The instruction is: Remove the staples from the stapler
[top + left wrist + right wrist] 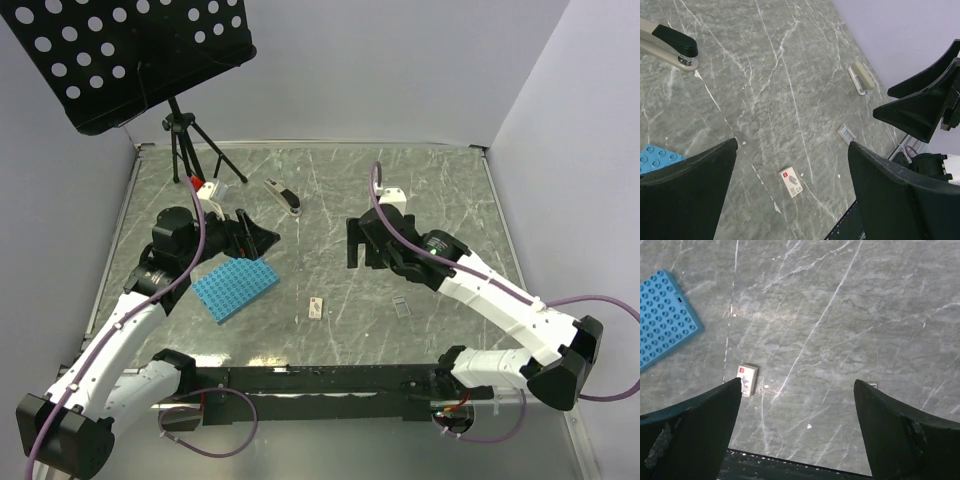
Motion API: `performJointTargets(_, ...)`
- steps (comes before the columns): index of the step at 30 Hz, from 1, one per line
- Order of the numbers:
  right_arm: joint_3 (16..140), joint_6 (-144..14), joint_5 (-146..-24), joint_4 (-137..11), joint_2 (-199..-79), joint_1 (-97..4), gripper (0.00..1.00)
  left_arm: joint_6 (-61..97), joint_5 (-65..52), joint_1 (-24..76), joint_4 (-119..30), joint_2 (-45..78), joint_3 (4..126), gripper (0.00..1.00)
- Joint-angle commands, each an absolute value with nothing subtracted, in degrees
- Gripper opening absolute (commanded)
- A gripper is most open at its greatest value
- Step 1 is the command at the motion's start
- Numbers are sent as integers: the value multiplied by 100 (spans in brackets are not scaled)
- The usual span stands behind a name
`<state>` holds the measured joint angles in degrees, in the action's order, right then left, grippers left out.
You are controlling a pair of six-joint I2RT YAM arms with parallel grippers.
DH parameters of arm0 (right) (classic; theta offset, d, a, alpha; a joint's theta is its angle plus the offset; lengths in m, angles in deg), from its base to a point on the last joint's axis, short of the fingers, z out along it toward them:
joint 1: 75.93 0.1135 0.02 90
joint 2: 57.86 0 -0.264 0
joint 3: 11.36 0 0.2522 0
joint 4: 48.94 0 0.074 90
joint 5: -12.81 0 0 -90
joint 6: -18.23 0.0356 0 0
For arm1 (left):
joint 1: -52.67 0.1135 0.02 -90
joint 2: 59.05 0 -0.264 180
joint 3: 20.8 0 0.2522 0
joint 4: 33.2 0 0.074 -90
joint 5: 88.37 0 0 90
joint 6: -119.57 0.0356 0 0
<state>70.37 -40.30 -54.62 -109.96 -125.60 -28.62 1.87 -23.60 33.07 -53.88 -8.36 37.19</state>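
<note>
I need to move my right gripper to the right in the top view and down onto the small beige oblong object next, because its fingers are above bare table.
The stapler (283, 197), slim with a pale body and black top, lies on the grey marble table at the back centre. It also shows in the left wrist view (670, 45) at the upper left. My left gripper (262, 238) hovers open and empty in front of and left of it; in its wrist view (792, 145) the jaws stand wide apart above bare table. My right gripper (358, 243) hovers open and empty to the stapler's front right, jaws wide in its wrist view (798, 382). The stapler is out of the right wrist view.
A blue studded plate (234, 288) lies front left. A small white tag with a red mark (317, 307) and a tiny grey strip (402, 306) lie near the front. A small beige oblong object (861, 78) lies beyond. A tripod (190, 150) stands at the back left.
</note>
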Motion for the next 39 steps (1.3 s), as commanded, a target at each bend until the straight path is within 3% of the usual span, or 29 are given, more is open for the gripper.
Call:
performJointTargets(1, 7456, -4030, -5092, -11314, -12851, -2900, 100, 215, -2447, 3289, -5268, -957, 3761, 97)
performJointTargets(7, 8062, -4583, -4240, -12070, -13597, -2961, 100, 189, -2491, 3289, -5241, -939, 3761, 97)
performJointTargets(13, 8380, -4969, -4273, -12370, -13986, -4225, 100, 162, -2553, 3289, -5206, -939, 3734, 97)
performJointTargets(18, 8168, -5339, -4853, -12211, -14240, -6024, 100, 92, -2658, 3289, -5118, -940, 3699, 97)
performJointTargets(24, 8387, -5410, -5126, -12272, -15073, -7292, 100, 118, -2553, 3280, -5118, -1027, 3682, 97)
performJointTargets(39, 7993, -5893, -6532, -11667, -16060, -8586, 100, 57, -2693, 3280, -5101, -958, 3682, 97)
